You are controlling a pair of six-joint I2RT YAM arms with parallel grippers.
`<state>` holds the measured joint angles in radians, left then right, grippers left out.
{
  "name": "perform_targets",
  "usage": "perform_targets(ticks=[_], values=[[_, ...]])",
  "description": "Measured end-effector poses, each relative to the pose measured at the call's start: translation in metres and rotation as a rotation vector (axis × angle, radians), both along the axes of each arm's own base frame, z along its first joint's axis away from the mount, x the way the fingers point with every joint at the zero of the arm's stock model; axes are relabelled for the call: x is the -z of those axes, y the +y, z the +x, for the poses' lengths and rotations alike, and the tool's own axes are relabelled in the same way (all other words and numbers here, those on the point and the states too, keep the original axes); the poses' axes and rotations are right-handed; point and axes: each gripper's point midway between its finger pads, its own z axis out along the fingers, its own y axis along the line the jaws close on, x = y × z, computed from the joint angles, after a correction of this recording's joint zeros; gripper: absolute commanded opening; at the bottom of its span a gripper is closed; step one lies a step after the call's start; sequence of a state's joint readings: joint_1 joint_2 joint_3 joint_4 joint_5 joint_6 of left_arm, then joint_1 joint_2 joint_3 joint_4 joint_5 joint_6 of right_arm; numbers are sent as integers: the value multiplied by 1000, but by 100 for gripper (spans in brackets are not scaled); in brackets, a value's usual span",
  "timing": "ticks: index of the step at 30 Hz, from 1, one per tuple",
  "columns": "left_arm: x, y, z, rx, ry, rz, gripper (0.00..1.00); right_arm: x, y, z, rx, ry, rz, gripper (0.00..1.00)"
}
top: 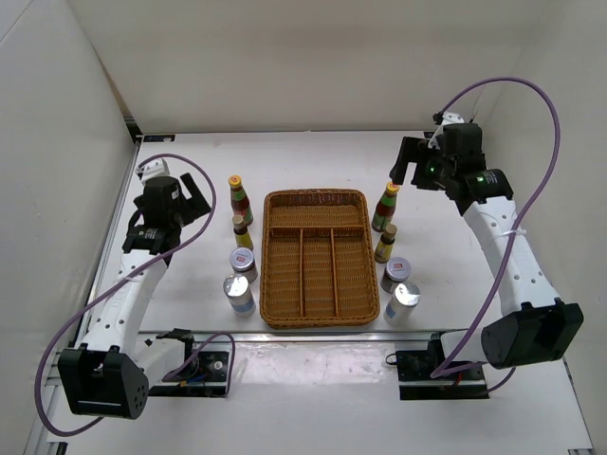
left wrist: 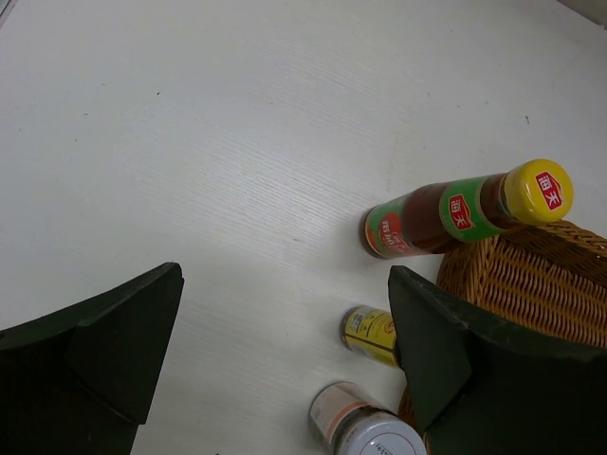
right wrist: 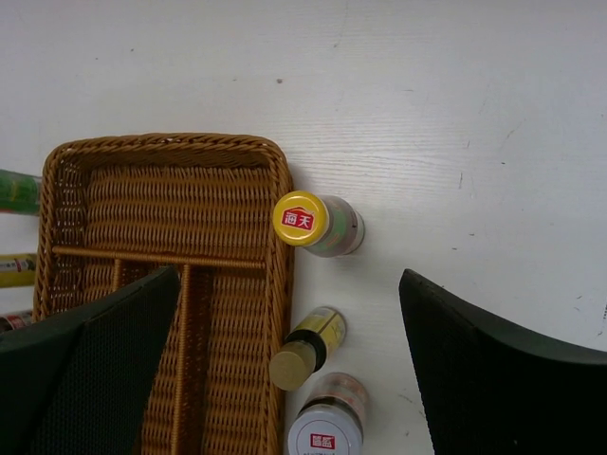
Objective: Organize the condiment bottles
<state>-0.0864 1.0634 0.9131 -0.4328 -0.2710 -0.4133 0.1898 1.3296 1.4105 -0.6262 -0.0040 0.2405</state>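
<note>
The robot's right gripper will next move down and toward the tray (top: 318, 308), with its fingers on both sides of the yellow cap (top: 392, 189), which is at the very top of the tall bottle standing upright by that tray.
Condiment bottles stand in two rows beside an empty wicker tray (top: 318, 308). On its left are a tall green-necked bottle (top: 239, 199), a small brown bottle (top: 242, 232) and two silver-lidded jars (top: 243, 264) (top: 237, 295). On its right are a tall bottle (top: 385, 206), a small brown bottle (top: 384, 244) and two jars (top: 396, 274) (top: 406, 300). My left gripper (top: 196, 194) is open and empty, left of the left tall bottle (left wrist: 455, 213). My right gripper (top: 406, 161) is open and empty, above the right tall bottle (right wrist: 313, 223).
White walls close in the table at the left, back and right. The tray (right wrist: 171, 190) has one cross compartment at the back and three long ones. The arm bases and cables sit at the near edge.
</note>
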Motion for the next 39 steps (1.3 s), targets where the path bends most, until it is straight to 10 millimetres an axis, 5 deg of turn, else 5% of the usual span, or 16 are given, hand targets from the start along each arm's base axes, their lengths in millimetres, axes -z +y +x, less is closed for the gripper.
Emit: perform_targets(ticks=[11,24,31,39], values=[[9,0,3,-5,27,-2,100,7,2,2,-38,17,-30,100],[15,0,4,-5,47,0,100,82,24,17,-63,224,-138,84],[18,0,5,-5,54,1,100,101,18,30,-19,241,-189,67],[23,0,6,-5,72,2,100,116,20,49,-18,235,-224,23]])
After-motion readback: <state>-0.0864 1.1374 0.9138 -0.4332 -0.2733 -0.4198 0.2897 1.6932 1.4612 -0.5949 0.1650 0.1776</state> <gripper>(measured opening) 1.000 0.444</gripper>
